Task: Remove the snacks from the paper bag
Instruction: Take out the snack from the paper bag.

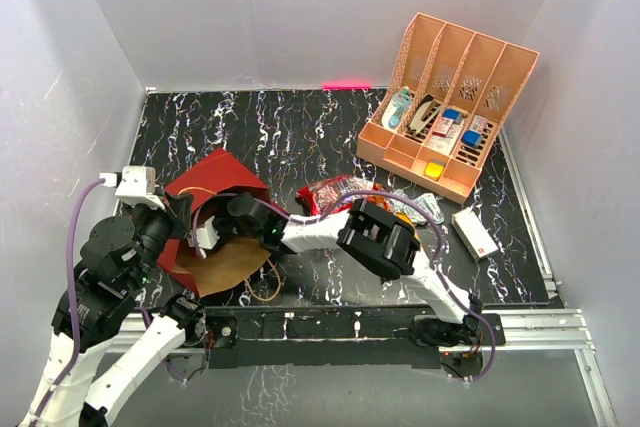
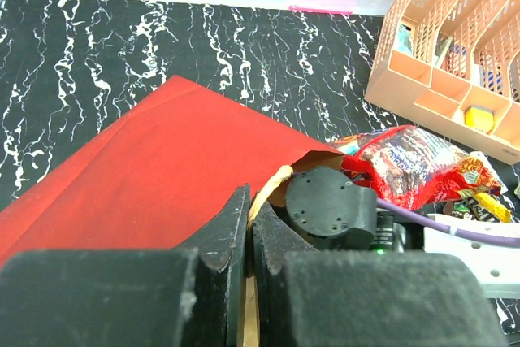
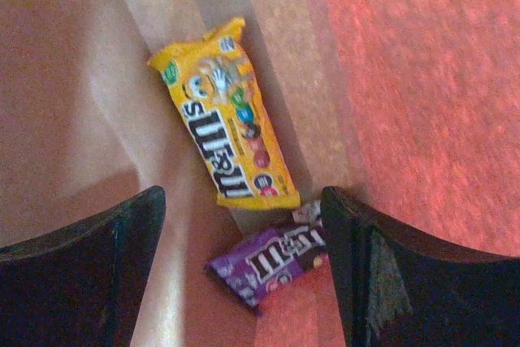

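The yellow packet lies beyond the purple one, so my right gripper goes deeper into the bag next, astride the yellow packet's middle (image 3: 225,120).
The red paper bag (image 1: 210,179) lies on its side at the left, mouth toward the right; its red side fills the left wrist view (image 2: 154,176). My left gripper (image 2: 249,201) is shut on the bag's brown rim (image 2: 272,184). My right gripper (image 3: 244,209) is open inside the bag, reaching in from the right (image 1: 215,232). Between its fingers lie a yellow candy packet (image 3: 227,140) and a purple candy packet (image 3: 272,262) on the kraft inside. The large red crinkly packet (image 1: 335,192) lies outside beside the bag mouth, also in the left wrist view (image 2: 406,164), with small packets (image 1: 420,209).
The peach slotted organizer (image 1: 440,112) stands at the back right. A flat white box (image 1: 474,233) lies at the right. A tan cord handle (image 1: 264,282) loops on the mat in front of the bag. White walls enclose the table.
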`<state>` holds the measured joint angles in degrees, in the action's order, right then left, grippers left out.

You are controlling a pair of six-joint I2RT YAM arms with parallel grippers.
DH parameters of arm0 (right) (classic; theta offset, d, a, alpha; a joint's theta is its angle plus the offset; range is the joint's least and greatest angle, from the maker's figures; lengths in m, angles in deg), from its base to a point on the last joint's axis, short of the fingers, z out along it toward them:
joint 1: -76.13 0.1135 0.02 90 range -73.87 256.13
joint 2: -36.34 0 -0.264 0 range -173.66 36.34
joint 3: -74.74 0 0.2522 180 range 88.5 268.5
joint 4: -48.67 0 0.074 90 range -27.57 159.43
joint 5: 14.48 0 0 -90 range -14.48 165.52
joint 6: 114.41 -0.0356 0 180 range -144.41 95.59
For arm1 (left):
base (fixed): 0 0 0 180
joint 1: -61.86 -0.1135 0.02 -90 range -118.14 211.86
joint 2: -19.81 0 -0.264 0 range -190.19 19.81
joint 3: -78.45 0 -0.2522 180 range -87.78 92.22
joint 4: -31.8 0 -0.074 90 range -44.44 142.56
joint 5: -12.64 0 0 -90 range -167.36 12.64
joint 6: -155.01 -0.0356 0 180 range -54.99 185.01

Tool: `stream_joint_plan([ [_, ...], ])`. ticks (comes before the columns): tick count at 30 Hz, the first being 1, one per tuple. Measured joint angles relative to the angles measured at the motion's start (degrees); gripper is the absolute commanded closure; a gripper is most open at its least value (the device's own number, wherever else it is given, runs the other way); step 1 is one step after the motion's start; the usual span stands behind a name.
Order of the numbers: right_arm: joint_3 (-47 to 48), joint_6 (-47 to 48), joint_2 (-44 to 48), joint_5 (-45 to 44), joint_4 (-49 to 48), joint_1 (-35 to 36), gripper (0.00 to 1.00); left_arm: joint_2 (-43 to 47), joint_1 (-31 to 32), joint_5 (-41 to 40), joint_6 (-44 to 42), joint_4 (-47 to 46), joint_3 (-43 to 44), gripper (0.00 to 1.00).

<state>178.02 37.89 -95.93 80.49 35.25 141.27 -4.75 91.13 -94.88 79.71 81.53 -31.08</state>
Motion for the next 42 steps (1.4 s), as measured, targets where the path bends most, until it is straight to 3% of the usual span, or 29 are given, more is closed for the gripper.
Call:
stream_joint_plan([
  [16,18.01,3.89,-14.05,3.52,2.97,-0.46,0.19,0.63,0.0,5.31,-0.81,-0.09,-0.24,1.0],
  [23,24.33,3.54,-18.95,4.0,3.23,-2.1,0.23,0.59,0.0,6.97,-1.27,-0.09,-0.24,1.0],
  [35,30.21,2.23,-24.35,2.1,2.51,-3.5,0.71,-0.09,0.0,6.58,-1.38,1.18,-0.22,1.0],
  [42,30.23,2.08,-24.41,1.29,2.51,-3.63,0.8,-0.09,0.0,4.37,0.09,1.7,-0.22,1.0],
])
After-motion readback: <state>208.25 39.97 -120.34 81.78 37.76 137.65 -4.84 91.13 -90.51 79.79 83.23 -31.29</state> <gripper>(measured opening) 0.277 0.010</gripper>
